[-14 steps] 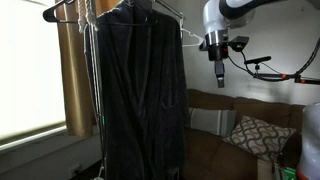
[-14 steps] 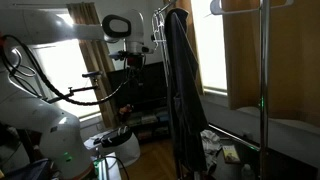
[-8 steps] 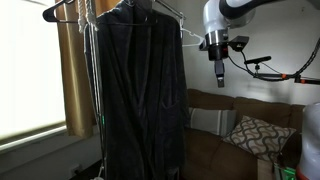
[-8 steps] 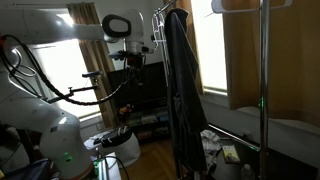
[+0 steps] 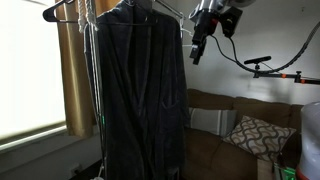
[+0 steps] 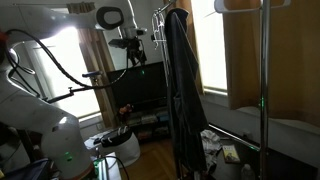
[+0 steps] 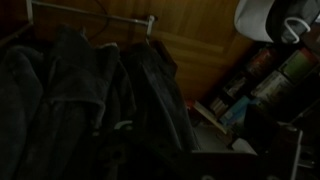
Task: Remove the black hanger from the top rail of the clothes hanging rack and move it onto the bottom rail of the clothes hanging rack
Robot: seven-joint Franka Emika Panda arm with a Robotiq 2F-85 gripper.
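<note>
My gripper rises and comes onto the bare end next, since the black hanger's end lies from my gripper toward the robe, exposed before the cloth.
A black hanger (image 5: 63,12) hangs empty at the end of the rack's top rail (image 5: 170,10), beside a long dark robe (image 5: 140,95). The robe also shows in an exterior view (image 6: 180,90) and in the wrist view (image 7: 90,110), under the pale top rail (image 7: 90,19). My gripper (image 5: 196,55) is up near the rail's other end, tilted toward the rack, apart from the robe and holding nothing. It looks open. It also shows in an exterior view (image 6: 140,58). The bottom rail is hidden behind the robe.
A brown couch (image 5: 215,105) with a patterned pillow (image 5: 255,135) stands behind the rack. A bright window (image 5: 30,70) is beside the hanger. A dark shelf unit (image 6: 145,100), a white bin (image 6: 122,148) and a rack pole (image 6: 262,80) stand nearby.
My gripper has risen and swung toward the top rail, tilting from pointing straight down to pointing slightly toward the rack, still mostly down. The hanger and robe have not moved.
</note>
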